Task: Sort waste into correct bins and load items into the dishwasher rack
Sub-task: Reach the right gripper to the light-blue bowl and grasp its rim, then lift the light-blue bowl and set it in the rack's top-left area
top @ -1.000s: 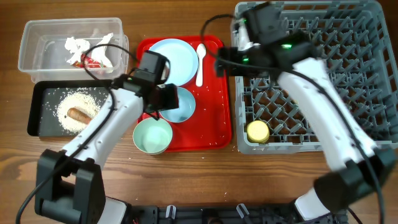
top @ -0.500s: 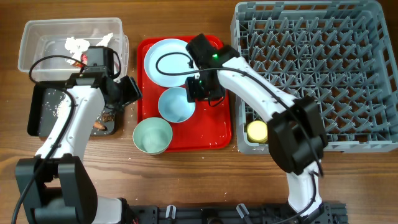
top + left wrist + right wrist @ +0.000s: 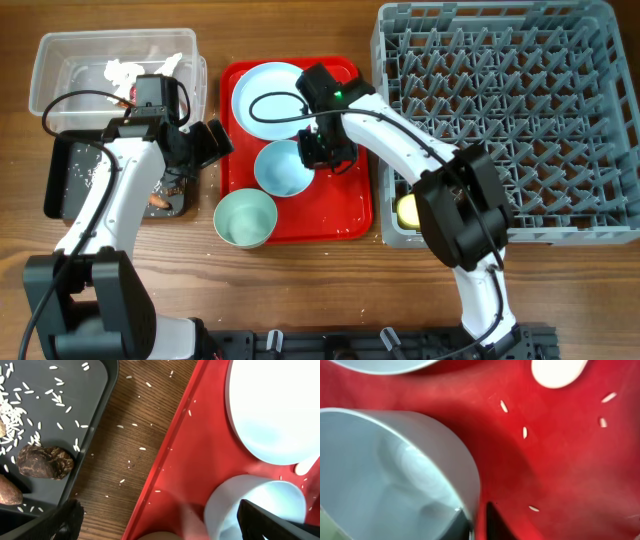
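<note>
The bowl comes free next as my right gripper rises and tilts toward the rack's far corner [image 3: 418, 48], since that corner lies outward, to its right in the overhead view.
My right gripper [image 3: 322, 152] is shut on the rim of the pale blue bowl [image 3: 283, 168] on the red tray; in the right wrist view one finger sits inside the bowl [image 3: 380, 470] and one outside, gripper [image 3: 476, 522]. My left gripper [image 3: 205, 145] hangs open and holds nothing, over the gap between the black tray [image 3: 60, 195] and the red tray, gripper [image 3: 160, 530]. A brown lump [image 3: 45, 461], a brown stick [image 3: 7, 494] and rice [image 3: 15, 410] lie in the black tray. Crumpled paper [image 3: 125, 72] is in the clear tub [image 3: 60, 55]. The pale blue plate [image 3: 270, 95] and mint-green bowl [image 3: 245, 218] are nearby. The yellow cup [image 3: 408, 210] stands in the dishwasher rack [image 3: 520, 120].
The flat red serving tray [image 3: 345, 215] carries the plate and blue bowl, with loose rice grains on it and on the wood beside it. A white spoon end [image 3: 557, 370] lies just beyond the bowl. The right arm crosses the rack's left edge.
The left arm swung from the bowls to the black tray's right edge and its jaws opened wide. The right arm came from the rack down to the blue bowl and shut on its rim.
</note>
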Controlling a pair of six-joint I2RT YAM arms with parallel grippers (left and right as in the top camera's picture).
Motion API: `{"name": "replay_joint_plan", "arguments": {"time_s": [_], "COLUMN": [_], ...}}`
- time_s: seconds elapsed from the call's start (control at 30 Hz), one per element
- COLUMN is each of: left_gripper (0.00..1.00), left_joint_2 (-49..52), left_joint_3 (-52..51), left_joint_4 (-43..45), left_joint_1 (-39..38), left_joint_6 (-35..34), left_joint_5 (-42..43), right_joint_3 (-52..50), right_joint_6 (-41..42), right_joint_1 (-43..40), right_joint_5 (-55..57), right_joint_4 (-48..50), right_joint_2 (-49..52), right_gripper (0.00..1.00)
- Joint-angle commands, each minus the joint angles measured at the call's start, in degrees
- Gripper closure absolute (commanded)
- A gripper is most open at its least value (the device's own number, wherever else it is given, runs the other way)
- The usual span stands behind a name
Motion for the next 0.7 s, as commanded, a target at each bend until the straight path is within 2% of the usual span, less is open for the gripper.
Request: {"name": "replay_joint_plan", "arguments": {"time_s": [0.0, 0.27, 0.4, 0.53, 0.67], "left_gripper": [0.00, 0.00, 0.00, 0.00, 0.00], "left_joint_2": [-1.42, -1.42, -1.42, -1.42, -1.42], "left_joint_3": [0.68, 0.68, 0.68, 0.68, 0.68], "left_joint_4": [0.02, 0.00, 0.02, 0.02, 0.00], "left_joint_1": [0.37, 0.37, 0.37, 0.37, 0.37], "left_joint_6": [0.28, 0.28, 0.28, 0.28, 0.28], "left_joint_5": [0.02, 0.04, 0.02, 0.04, 0.02], "right_joint_3": [0.48, 1.79, 4.09, 5.11, 5.09], "right_joint_6": [0.35, 0.48, 0.33, 0.74, 4.02], "right_joint_1": [0.24, -0.39, -3.93, -8.31, -11.28], "right_joint_5": [-0.98, -0.59, 7.19, 19.39, 40.92], "right_joint_4": [0.50, -1.14, -4.94, -5.57, -2.54], "right_joint_2": [1.68, -0.44, -9.25, -19.74, -26.73], "right_gripper": [0.96, 0.96, 0.96, 0.96, 0.96]}}
